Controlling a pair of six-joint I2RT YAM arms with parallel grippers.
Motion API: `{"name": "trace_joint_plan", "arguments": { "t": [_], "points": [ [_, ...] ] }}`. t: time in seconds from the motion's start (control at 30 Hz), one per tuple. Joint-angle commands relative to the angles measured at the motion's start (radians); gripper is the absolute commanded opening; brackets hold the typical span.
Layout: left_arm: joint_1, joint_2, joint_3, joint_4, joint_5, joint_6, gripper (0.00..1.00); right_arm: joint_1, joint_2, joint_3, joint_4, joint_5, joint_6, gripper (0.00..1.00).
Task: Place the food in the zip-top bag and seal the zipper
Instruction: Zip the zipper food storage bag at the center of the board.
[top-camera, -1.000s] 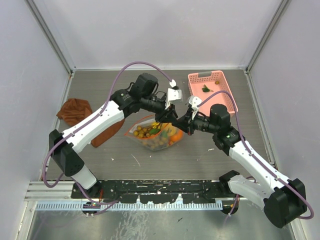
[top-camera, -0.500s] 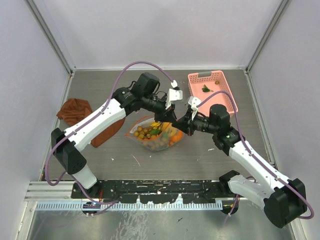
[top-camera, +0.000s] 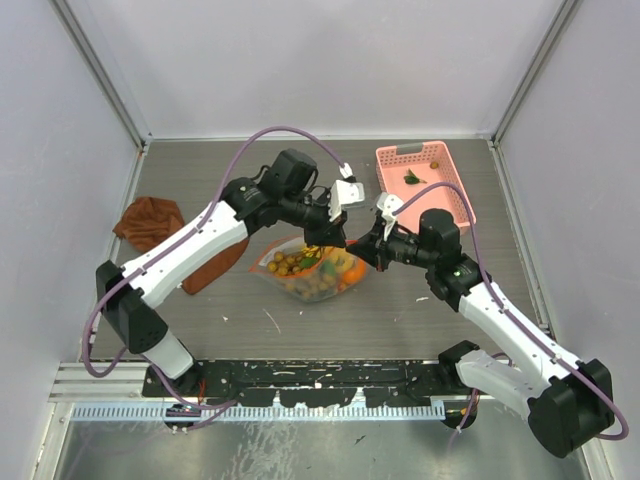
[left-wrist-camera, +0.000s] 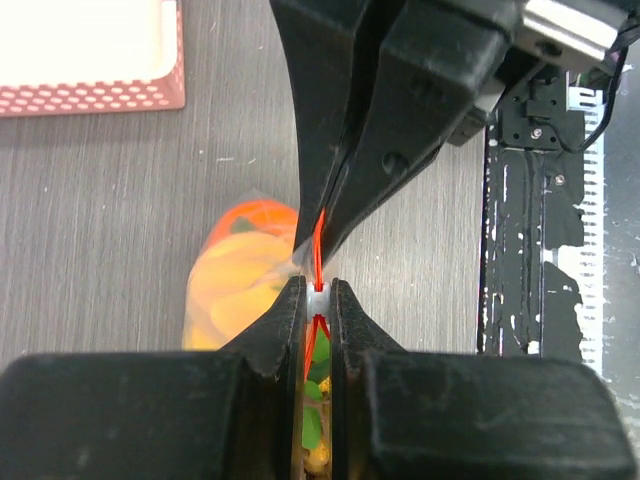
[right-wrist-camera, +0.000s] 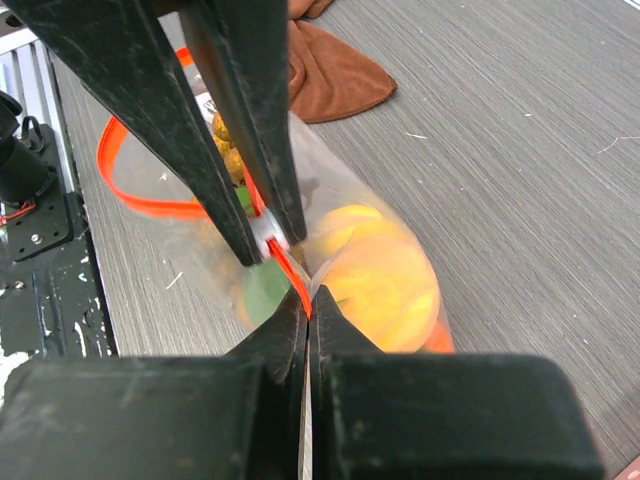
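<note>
My right gripper draws the zipper's end outward to bare tabletop (top-camera: 367, 208) beside the pink basket next, straightening the gaping zipper, and releases it there.
The clear zip-top bag (top-camera: 310, 268) lies on the table mid-scene. It holds orange round fruits (left-wrist-camera: 245, 265), tan berries and green leaves. My left gripper (left-wrist-camera: 317, 295) is shut on the white slider of the orange-red zipper (left-wrist-camera: 319, 235). My right gripper (right-wrist-camera: 307, 305) is shut on the zipper strip at the bag's right end, just beside the slider (right-wrist-camera: 268, 235). In the top view the left gripper (top-camera: 340, 238) and the right gripper (top-camera: 362, 250) meet over the bag's right end. The strip to the left of the slider (right-wrist-camera: 130, 190) still gapes open in a loop.
A pink basket (top-camera: 412, 150) with a green leaf and a small berry stands at the back right. A brown cloth (top-camera: 150, 225) lies at the left, under my left arm. The black base rail (top-camera: 320, 380) runs along the near edge.
My left arm has shifted a little, its elbow moving left. Both grippers stay pinched on the bag's mouth, and the bag has barely moved.
</note>
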Motion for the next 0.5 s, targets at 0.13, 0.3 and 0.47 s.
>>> {"name": "trace_joint_plan", "arguments": {
  "t": [0.13,0.3,0.47],
  "points": [
    [0.007,-0.15,-0.079,-0.052,-0.126,-0.061,0.0,-0.043,-0.028,0.052,-0.002,0.063,-0.004,0.01],
    [0.014,-0.212,-0.137,-0.052,-0.168,-0.081,0.0,-0.059,-0.024,0.052,-0.012,0.068,0.001,0.01],
    [0.021,-0.26,-0.187,-0.059,-0.213,-0.094,0.0,-0.071,-0.022,0.053,-0.029,0.089,0.002,0.01]
  ]
}}
